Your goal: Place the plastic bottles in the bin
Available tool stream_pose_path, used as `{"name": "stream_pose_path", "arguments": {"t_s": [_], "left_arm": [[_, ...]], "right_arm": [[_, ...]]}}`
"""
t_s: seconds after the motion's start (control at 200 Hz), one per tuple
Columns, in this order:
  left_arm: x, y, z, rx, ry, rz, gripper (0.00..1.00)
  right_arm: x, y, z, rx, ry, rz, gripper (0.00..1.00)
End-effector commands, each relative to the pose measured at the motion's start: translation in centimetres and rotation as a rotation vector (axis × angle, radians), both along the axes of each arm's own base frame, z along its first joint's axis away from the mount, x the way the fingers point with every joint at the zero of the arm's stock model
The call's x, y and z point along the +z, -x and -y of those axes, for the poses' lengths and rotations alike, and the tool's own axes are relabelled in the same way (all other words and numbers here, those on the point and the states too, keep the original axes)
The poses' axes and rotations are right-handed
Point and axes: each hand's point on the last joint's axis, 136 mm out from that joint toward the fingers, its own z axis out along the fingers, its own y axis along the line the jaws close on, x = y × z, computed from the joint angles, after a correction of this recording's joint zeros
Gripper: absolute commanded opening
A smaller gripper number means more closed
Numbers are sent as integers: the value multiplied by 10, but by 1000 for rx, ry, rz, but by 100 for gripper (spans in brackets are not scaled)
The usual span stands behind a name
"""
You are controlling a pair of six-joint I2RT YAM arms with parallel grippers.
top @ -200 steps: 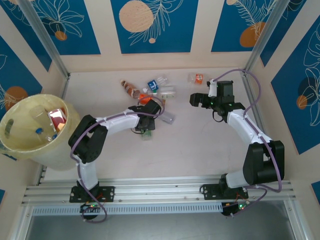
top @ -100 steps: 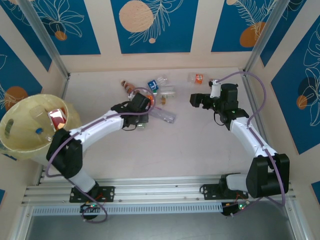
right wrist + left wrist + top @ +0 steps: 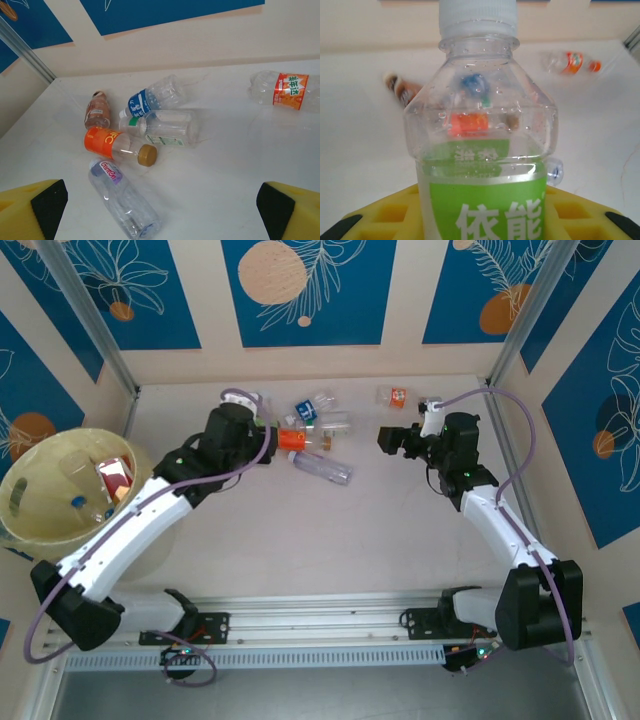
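Other bottles already lie inside the bin. My left gripper needs to swing away from the pile, over the bin's opening [image 3: 70,482], and release the clear bottle there.
My left gripper [image 3: 246,416] is shut on a clear bottle with a green label and white cap [image 3: 482,150], held upright between its yellow fingers [image 3: 385,212] above the table's back left. Loose bottles lie in a pile to the right of it: an orange-labelled one with a brown cap [image 3: 117,145], a clear Ganten bottle [image 3: 124,197], a blue-labelled one [image 3: 152,98], a clear squarish one [image 3: 165,128] and a brown one [image 3: 97,110]. Another orange-labelled bottle [image 3: 281,90] lies apart at the back right. My right gripper [image 3: 390,438] hangs open over the table, right of the pile, with nothing between its fingers. The pale yellow bin [image 3: 30,475] stands at the far left.
The bin holds a few bottles, one with a red label [image 3: 115,476]. A metal frame post [image 3: 95,325] rises behind the bin and another post [image 3: 525,315] at the back right. Bare table [image 3: 340,540] stretches between the pile and the arm bases.
My left arm has stretched out and swung back and to the left, away from the pile's front, carrying the green-labelled bottle. The right gripper has barely shifted.
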Motion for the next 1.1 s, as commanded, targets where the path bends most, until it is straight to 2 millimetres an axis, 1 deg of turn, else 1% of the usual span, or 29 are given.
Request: {"name": "stream_pose_path", "arguments": {"t_s": [0.0, 0.07, 0.12, 0.16, 0.275, 0.32, 0.365, 0.47, 0.54, 0.63, 0.69, 0.735, 0.77, 0.815, 0.84, 0.9, 0.965, 1.03, 1.095], "left_arm": [[38, 8, -23, 20, -54, 90, 32], [53, 11, -36, 54, -82, 117, 31], [66, 13, -52, 106, -124, 140, 30], [77, 16, -67, 157, -164, 161, 30], [110, 30, -117, 338, -272, 240, 29], [117, 35, -133, 395, -299, 258, 29], [120, 39, -144, 414, -310, 265, 29], [117, 42, -168, 475, -329, 233, 29], [115, 46, -192, 572, -348, 210, 29], [116, 57, -230, 732, -394, 195, 29], [120, 70, -261, 886, -458, 197, 28], [119, 80, -282, 982, -461, 193, 29], [114, 87, -295, 1036, -433, 189, 26], [108, 98, -310, 1113, -389, 192, 15], [104, 103, -317, 1152, -376, 193, 12], [92, 112, -334, 1234, -367, 183, 12], [76, 122, -350, 1306, -352, 126, 12], [57, 129, -361, 1347, -313, 46, 14], [42, 137, -370, 1391, -300, -14, 15]], "right_arm": [[8, 1, -2, -1, -13, 34, 99], [6, 1, -1, -3, -16, 30, 99], [6, 1, -2, -1, -16, 29, 99], [6, 1, -3, 3, -17, 27, 99], [4, -1, -3, 1, -14, 23, 99], [2, -3, -3, 0, -17, 20, 99], [1, -4, -4, 3, -22, 17, 99], [-1, -9, -8, 13, -40, 10, 99], [0, -12, -11, 24, -50, 4, 99], [1, -15, -15, 36, -53, -1, 99], [1, -16, -17, 41, -51, -1, 99], [1, -17, -18, 43, -49, 1, 99], [0, -18, -19, 45, -48, -2, 99], [-1, -19, -20, 47, -46, -4, 99], [-1, -20, -21, 48, -46, -6, 99], [-3, -22, -23, 55, -46, -11, 99], [-5, -24, -24, 62, -44, -17, 99], [-5, -26, -27, 69, -42, -24, 99], [-5, -28, -28, 74, -39, -29, 99]]}}
